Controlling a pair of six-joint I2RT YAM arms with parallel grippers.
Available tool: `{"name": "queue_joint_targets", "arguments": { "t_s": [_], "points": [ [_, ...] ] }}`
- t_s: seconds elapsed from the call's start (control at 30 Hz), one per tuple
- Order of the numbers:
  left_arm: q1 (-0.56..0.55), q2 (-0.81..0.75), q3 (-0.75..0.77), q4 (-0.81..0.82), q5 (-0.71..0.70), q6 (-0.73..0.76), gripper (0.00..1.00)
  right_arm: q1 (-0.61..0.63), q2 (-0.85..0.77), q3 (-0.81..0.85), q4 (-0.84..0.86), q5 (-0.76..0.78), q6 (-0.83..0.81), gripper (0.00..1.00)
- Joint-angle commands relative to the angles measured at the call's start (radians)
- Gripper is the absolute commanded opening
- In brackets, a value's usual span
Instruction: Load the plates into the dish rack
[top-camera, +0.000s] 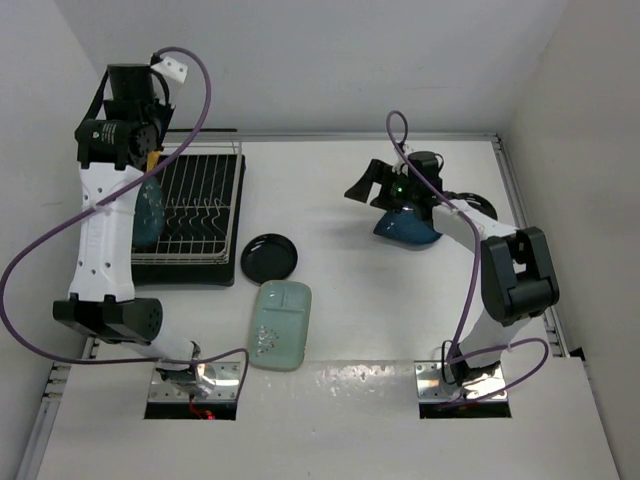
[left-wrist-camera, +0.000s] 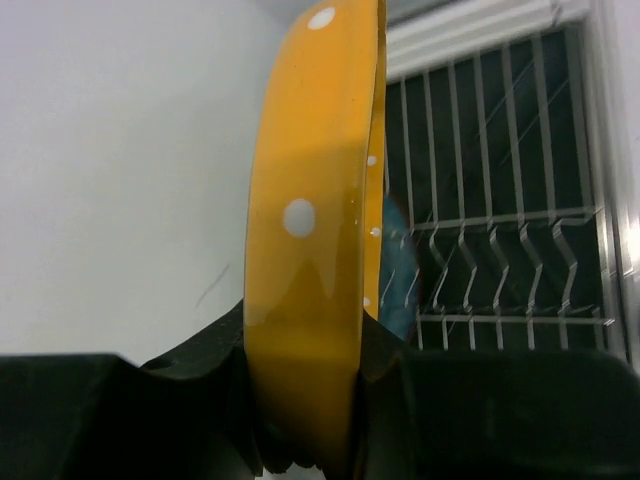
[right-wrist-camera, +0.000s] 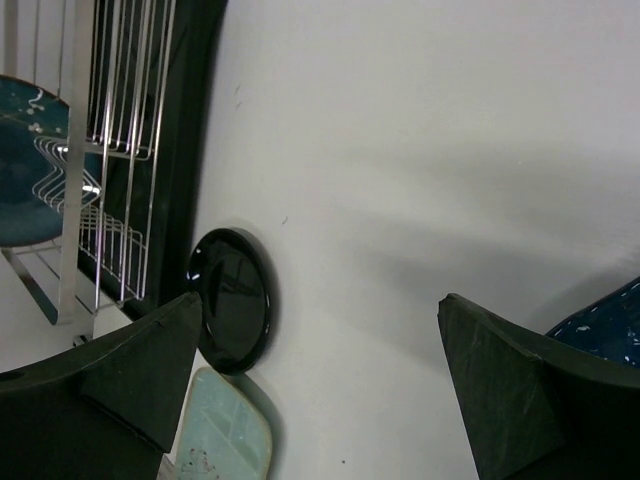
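Note:
The left gripper moves back and down next to release the yellow plate (left-wrist-camera: 315, 230) in the wire slots beside the grey-teal plate, since those slots stand empty.
A yellow plate (left-wrist-camera: 315, 230) with white dots stands on edge between my left gripper's (left-wrist-camera: 310, 400) jaws, which are shut on its rim. That left gripper (top-camera: 150, 163) hangs over the left end of the dish rack (top-camera: 200, 212). A grey-teal plate (top-camera: 148, 212) stands in the dish rack, just behind the yellow one (left-wrist-camera: 400, 275). My right gripper (top-camera: 372, 186) is open and empty, just left of the dark blue leaf-shaped plate (top-camera: 408, 229). In the right wrist view the open right gripper (right-wrist-camera: 320, 305) faces bare table, with the blue plate's edge (right-wrist-camera: 612, 322) at the right.
A small black plate (top-camera: 268, 257) lies right of the rack, and a pale mint tray (top-camera: 280, 324) lies nearer the arm bases. Both show in the right wrist view, black plate (right-wrist-camera: 232, 300) and tray (right-wrist-camera: 226, 440). A dark round rim (top-camera: 484, 206) peeks from behind the right arm.

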Motion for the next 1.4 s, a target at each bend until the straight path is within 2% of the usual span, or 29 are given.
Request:
{"name": "queue_joint_targets", "arguments": {
  "t_s": [0.0, 0.07, 0.33, 0.43, 0.83, 1.0, 1.03, 1.07, 1.17, 1.3, 1.37],
  "points": [
    [0.049, -0.015, -0.085, 0.093, -0.127, 0.028, 0.0, 0.016, 0.02, 0.088, -0.071, 0.011, -0.044, 1.0],
    [0.065, -0.031, -0.126, 0.105, -0.127, 0.028, 0.0, 0.02, 0.027, 0.122, -0.093, 0.003, -0.061, 1.0],
    [0.19, -0.051, -0.297, 0.194, 0.025, -0.027, 0.0, 0.065, 0.055, 0.211, -0.174, 0.001, -0.09, 1.0],
    [0.223, -0.06, -0.352, 0.216, 0.086, -0.063, 0.0, 0.075, 0.05, 0.202, -0.168, 0.004, -0.091, 1.0],
    [0.286, -0.089, -0.577, 0.341, 0.109, -0.081, 0.0, 0.08, 0.024, 0.167, -0.174, 0.003, -0.119, 1.0],
    [0.334, -0.098, -0.674, 0.374, 0.197, -0.11, 0.0, 0.08, 0.026, 0.158, -0.169, 0.003, -0.113, 1.0],
    [0.346, -0.098, -0.685, 0.374, 0.213, -0.11, 0.05, 0.08, 0.024, 0.159, -0.169, 0.001, -0.116, 1.0],
    [0.369, -0.098, -0.685, 0.374, 0.238, -0.119, 0.24, 0.083, 0.024, 0.156, -0.172, 0.001, -0.122, 1.0],
    [0.4, -0.089, -0.696, 0.374, 0.27, -0.129, 0.46, 0.091, 0.026, 0.165, -0.204, 0.011, -0.151, 1.0],
    [0.4, -0.089, -0.673, 0.374, 0.293, -0.139, 0.58, 0.115, 0.03, 0.178, -0.267, 0.047, -0.203, 1.0],
    [0.4, -0.089, -0.651, 0.365, 0.303, -0.139, 0.6, 0.115, 0.03, 0.178, -0.274, 0.046, -0.208, 1.0]
  ]
}}
